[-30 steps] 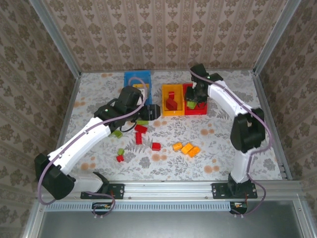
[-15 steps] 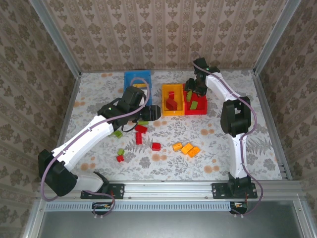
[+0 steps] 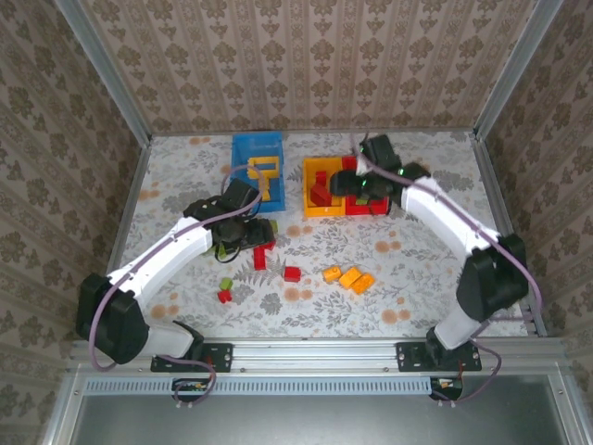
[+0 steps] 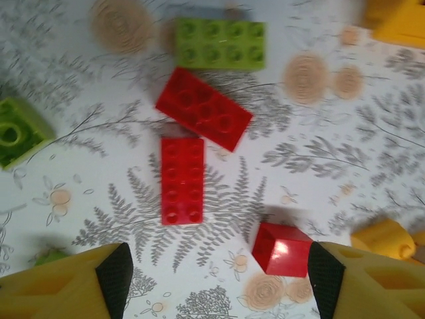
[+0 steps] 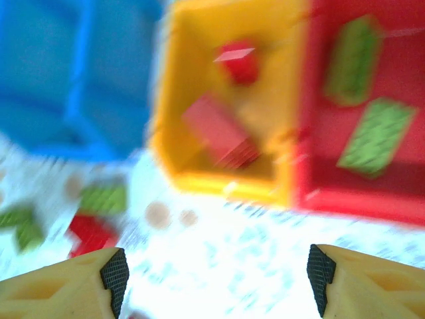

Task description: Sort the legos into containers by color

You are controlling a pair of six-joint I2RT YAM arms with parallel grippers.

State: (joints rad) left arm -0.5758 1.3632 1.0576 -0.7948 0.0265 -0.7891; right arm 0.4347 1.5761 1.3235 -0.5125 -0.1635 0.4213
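The red brick touching the lime green one lies slanted to the left gripper's fingers, so the robot will next turn its left gripper to the angle of that red brick, lower it over the brick and close it.
Loose legos lie mid-table: two red bricks (image 4: 182,179) (image 4: 204,108), a small red one (image 4: 281,248), a lime green brick (image 4: 220,44), another green one (image 4: 18,133) and orange bricks (image 3: 347,276). My left gripper (image 3: 259,233) (image 4: 219,279) hangs open over the red bricks, holding nothing. The blue bin (image 3: 250,148) holds a yellow frame piece (image 3: 264,174). The yellow bin (image 3: 309,190) (image 5: 219,179) holds red bricks (image 5: 219,136). The red bin (image 3: 380,206) (image 5: 372,199) holds green bricks (image 5: 375,136). My right gripper (image 3: 341,183) (image 5: 216,272) is open and empty near the front of these two bins; its view is blurred.
A red and a green brick (image 3: 224,290) sit near the left arm's forearm. Metal rails edge the table (image 3: 417,269) left and right, and a patterned wall closes the back. The blue bin (image 5: 73,73) is at the right wrist view's upper left.
My left gripper has drawn back from the blue bin toward the loose red bricks, uncovering the yellow frame piece. My right arm has swung from over the red bin leftward and nearer.
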